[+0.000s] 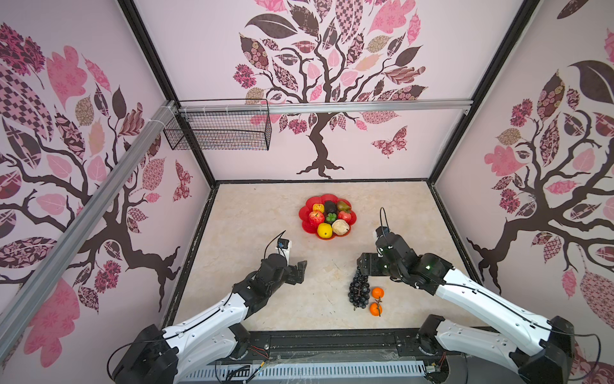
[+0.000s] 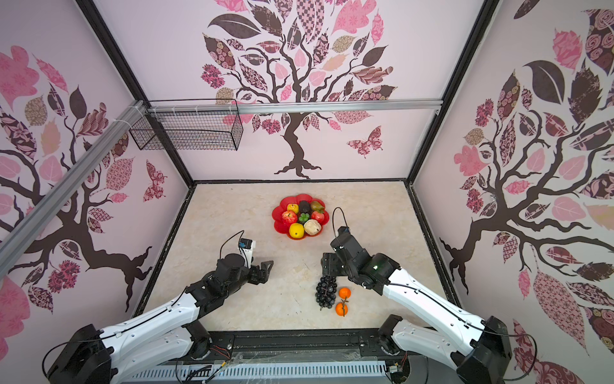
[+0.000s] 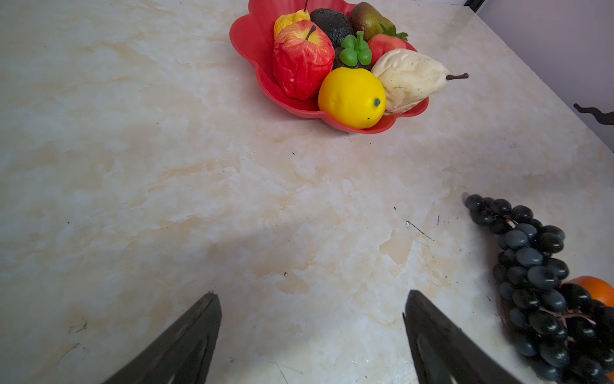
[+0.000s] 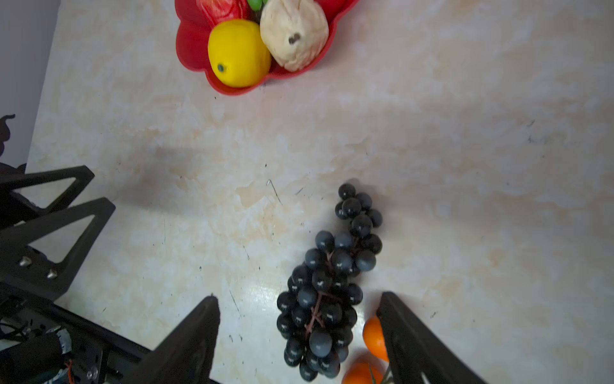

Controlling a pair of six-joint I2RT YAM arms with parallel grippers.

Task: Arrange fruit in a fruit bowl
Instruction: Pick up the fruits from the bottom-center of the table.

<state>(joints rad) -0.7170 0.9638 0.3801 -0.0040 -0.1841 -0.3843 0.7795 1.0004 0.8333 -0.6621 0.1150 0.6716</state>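
Note:
My right gripper moves back and down onto the stem's end over the near orange (image 1: 379,313) next, since it lies below the gripper and closer to my base.
The red scalloped fruit bowl (image 1: 304,216) (image 2: 277,214) (image 3: 252,36) (image 4: 189,43) holds a lemon (image 1: 324,230) (image 3: 352,98), apple (image 1: 316,217), cream knobbly piece (image 1: 340,227) (image 4: 294,33), strawberry (image 1: 344,216), avocado (image 1: 330,206) and more fruit. A dark grape bunch (image 1: 358,292) (image 2: 325,292) (image 4: 325,292) (image 3: 538,276) lies on the table near the front, two oranges (image 1: 377,293) (image 2: 341,309) beside it. My right gripper (image 1: 363,262) (image 4: 299,295) hovers open over the bunch's far end, grapes showing between its fingers. My left gripper (image 1: 297,271) (image 3: 311,294) stands open and empty over bare table, left of the grapes.
A black wire basket (image 1: 219,133) hangs on the back-left rail, high above the table. Walls enclose the marble tabletop (image 1: 252,232) on three sides. The left gripper's fingers (image 4: 66,199) show in the right wrist view, well apart from the grapes.

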